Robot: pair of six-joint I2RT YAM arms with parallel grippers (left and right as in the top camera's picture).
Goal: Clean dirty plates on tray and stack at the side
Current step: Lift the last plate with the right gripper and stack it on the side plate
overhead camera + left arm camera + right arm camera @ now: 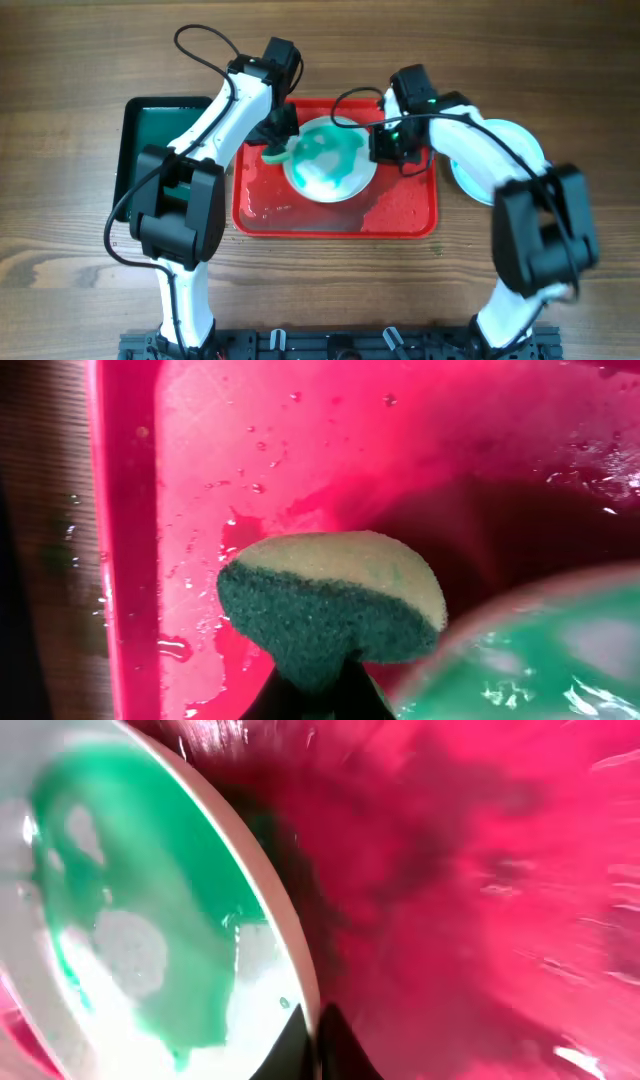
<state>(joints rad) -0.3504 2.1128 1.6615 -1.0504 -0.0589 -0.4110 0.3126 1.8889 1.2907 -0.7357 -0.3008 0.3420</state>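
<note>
The pale aqua plates lie to the right of my right gripper in the overhead view, so I will lift the white plate over them, lower it and release.
A plate (328,160) with green smears sits tilted on the red tray (400,215). My right gripper (385,143) is shut on its right rim, which shows in the right wrist view (290,960) with the fingertips (312,1040) pinching it. My left gripper (280,130) is shut on a green and yellow sponge (335,605) at the plate's left edge, above the wet tray floor (250,450). The sponge also shows in the overhead view (275,153). A pale aqua plate (500,165) lies on the table right of the tray, partly hidden under my right arm.
A smaller dark green tray (140,140) lies left of the red tray, partly under my left arm. Water drops and puddles cover the red tray floor (290,205). Bare wooden table (60,200) surrounds both trays.
</note>
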